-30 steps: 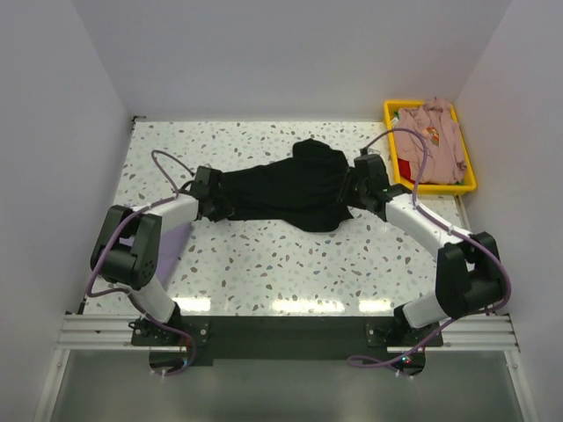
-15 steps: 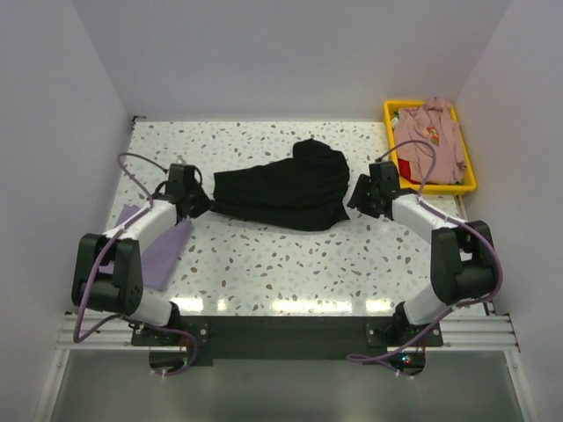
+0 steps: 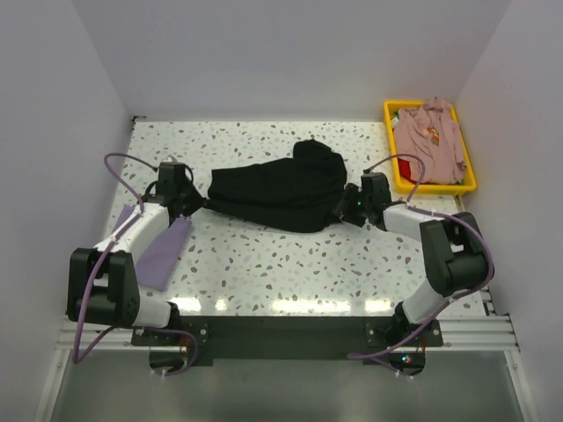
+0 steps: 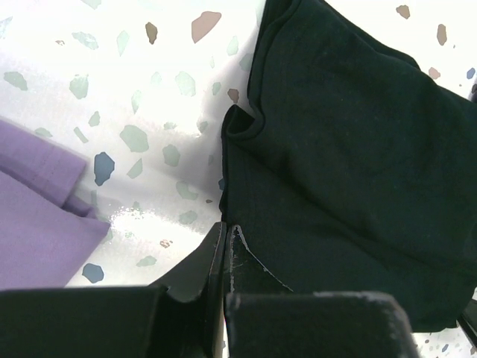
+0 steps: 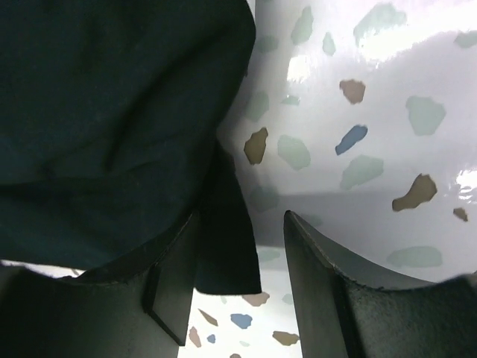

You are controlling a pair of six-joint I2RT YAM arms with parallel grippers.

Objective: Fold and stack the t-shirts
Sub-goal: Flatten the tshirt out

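Observation:
My right gripper is low beside the shirt's end, with the shirt's black flap (image 3: 333,221) (image 5: 226,242) between its open fingers. It should stay low and close its fingers across that flap next.
The black t-shirt (image 3: 277,186) lies bunched across the middle of the table. My left gripper (image 3: 199,202) is at its left end, and in the left wrist view its jaws (image 4: 226,227) are shut right at the black shirt's (image 4: 350,149) hem edge. My right gripper (image 3: 346,209) is at the shirt's right end. It stands open (image 5: 242,216), with a flap of the black cloth (image 5: 112,112) hanging between the fingers against the left one. The lavender t-shirt (image 3: 161,251) lies folded at the left, and its corner (image 4: 37,224) shows beside my left fingers. The dusty-pink t-shirt (image 3: 429,141) fills the bin.
The yellow plastic bin (image 3: 435,187) stands at the back right corner, just behind my right forearm. White walls close in the table on three sides. The speckled tabletop (image 3: 290,264) shows in front of the black shirt.
My left gripper has shut and drawn leftward, the shirt's left edge following slightly. My right gripper has opened wider and lowered toward the shirt's right end.

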